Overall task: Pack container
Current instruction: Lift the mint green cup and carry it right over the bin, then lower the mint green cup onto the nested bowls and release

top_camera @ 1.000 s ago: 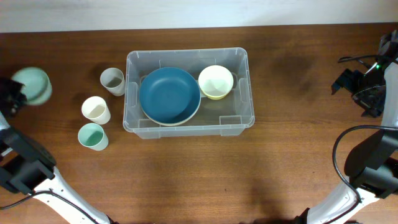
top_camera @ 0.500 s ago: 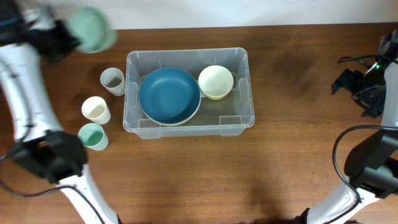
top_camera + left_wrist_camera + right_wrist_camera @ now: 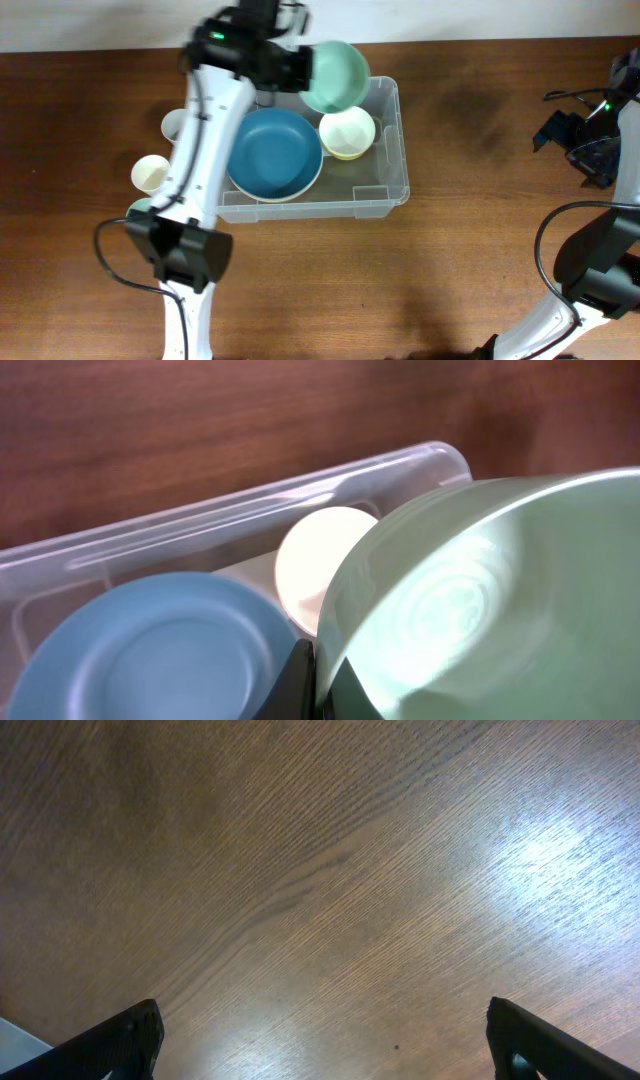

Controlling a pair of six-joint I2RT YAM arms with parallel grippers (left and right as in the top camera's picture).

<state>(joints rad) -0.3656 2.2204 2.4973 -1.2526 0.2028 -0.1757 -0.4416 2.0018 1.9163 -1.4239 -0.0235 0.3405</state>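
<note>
I should lower the pale green bowl point(image 3: 335, 75) into the cream bowl point(image 3: 347, 132) with my left gripper and then let go of the pale green bowl's rim, because the cream bowl is empty and open.
The clear container point(image 3: 402, 160) stands mid-table and holds a blue plate point(image 3: 272, 152) and a cream bowl point(image 3: 347, 132). My left gripper point(image 3: 300, 68) is shut on the rim of a pale green bowl point(image 3: 335, 75), which hangs tilted over the container's back edge, above the cream bowl. In the left wrist view the green bowl point(image 3: 480, 600) fills the right side, pinched by the left gripper point(image 3: 318, 680), with the blue plate point(image 3: 150, 650), cream bowl point(image 3: 310, 555) and container rim point(image 3: 250, 495) below. My right gripper point(image 3: 325, 1045) is open over bare wood at the far right point(image 3: 575, 140).
Left of the container stand a grey cup point(image 3: 172, 125), a cream cup point(image 3: 150, 172) and a green cup point(image 3: 138, 208), the last partly hidden by my left arm. The front right corner of the container floor is bare.
My left arm has swung from the far left edge, round the back of the table, to above the container's back rim, carrying the green bowl. The right arm has not moved.
</note>
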